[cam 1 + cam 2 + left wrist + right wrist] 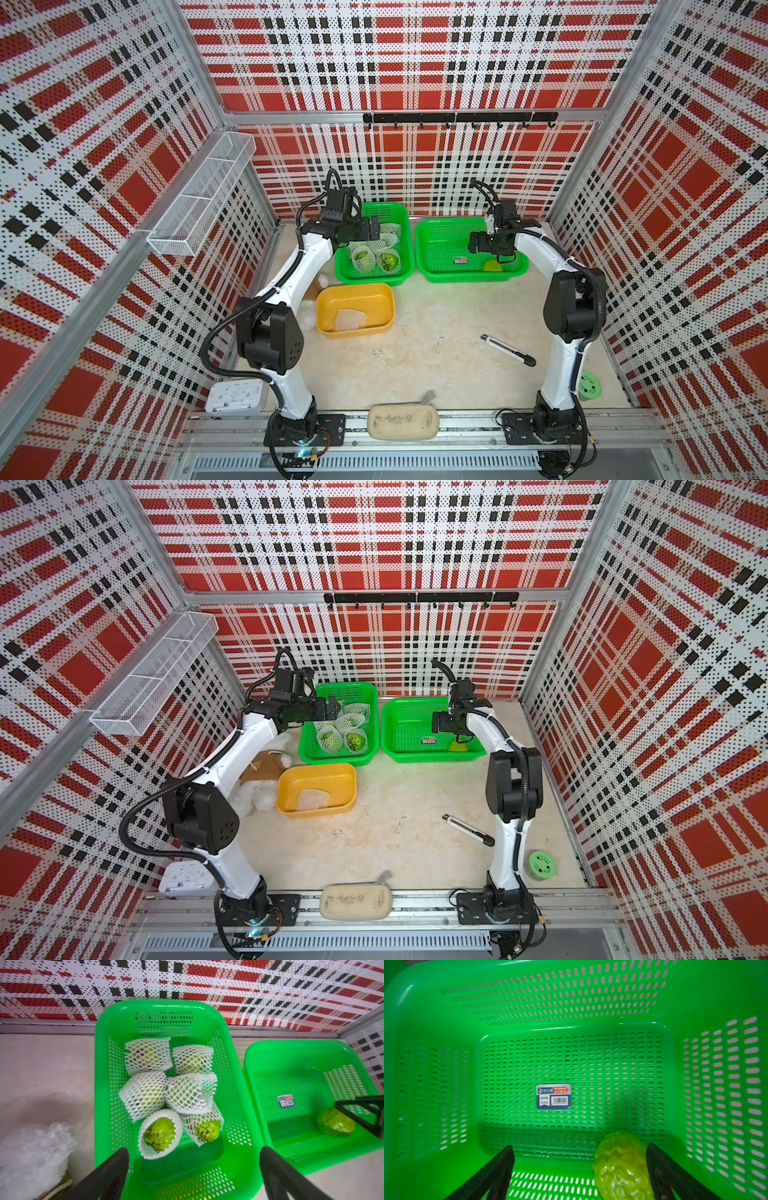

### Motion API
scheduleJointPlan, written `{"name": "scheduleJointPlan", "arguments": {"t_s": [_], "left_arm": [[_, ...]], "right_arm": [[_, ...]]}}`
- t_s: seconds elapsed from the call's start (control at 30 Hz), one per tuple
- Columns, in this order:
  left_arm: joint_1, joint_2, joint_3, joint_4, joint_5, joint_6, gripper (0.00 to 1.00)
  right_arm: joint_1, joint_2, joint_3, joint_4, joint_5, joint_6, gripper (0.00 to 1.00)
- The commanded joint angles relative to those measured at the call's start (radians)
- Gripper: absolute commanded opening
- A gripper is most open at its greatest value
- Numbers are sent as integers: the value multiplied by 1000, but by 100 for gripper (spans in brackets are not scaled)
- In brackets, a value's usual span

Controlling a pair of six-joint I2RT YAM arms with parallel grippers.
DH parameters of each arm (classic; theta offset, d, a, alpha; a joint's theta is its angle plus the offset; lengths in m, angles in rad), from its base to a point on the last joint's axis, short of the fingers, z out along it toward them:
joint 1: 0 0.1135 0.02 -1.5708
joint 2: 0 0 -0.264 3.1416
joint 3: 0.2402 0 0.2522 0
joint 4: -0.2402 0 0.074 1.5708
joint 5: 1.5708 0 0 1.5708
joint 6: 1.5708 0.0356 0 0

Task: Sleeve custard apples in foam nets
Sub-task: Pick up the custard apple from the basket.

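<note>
The bare custard apple (622,1168) lies off-center by one finger, so my right gripper will shift toward its basket's near corner, lower astride it and close.
The left green basket (241,1093) holds several custard apples, each in a white foam net; two show green ends (160,1132) (207,1128). My left gripper (194,1150) hovers open above that basket's near end with nothing between its fingers. One bare custard apple (620,1167) (493,265) lies in the near right corner of the right green basket (425,1012). My right gripper (580,1146) is open above it. The fruit sits close beside one finger and far from the other. One loose foam net (350,320) lies in the yellow tray (353,287).
A bundle of white wrapping (257,796) and brown card (259,766) lie left of the yellow tray. A black-and-silver knife (508,350) lies near the right arm. A pale green round container (589,386), a beige pouch (403,422) and a white device (236,395) sit at the front.
</note>
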Motion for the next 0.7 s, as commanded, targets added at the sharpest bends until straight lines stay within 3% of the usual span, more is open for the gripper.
{"name": "scheduleJointPlan", "arguments": {"t_s": [0.0, 0.17, 0.27, 0.5, 0.57, 0.67], "left_arm": [[-8, -101, -89, 67, 83, 15, 99], [-22, -236, -241, 132, 117, 17, 99], [-31, -306, -321, 137, 106, 24, 99], [-43, -412, -463, 142, 116, 13, 99], [-68, -421, -483, 142, 113, 13, 99], [-85, -419, -498, 129, 110, 14, 99]], "right_arm": [[1, 68, 74, -47, 110, -26, 100], [0, 158, 160, -90, 169, -34, 95], [-1, 208, 218, -164, 202, -35, 98], [0, 196, 144, -180, 221, -47, 99], [1, 190, 128, -177, 214, -51, 94], [0, 198, 143, -192, 212, -58, 78]]}}
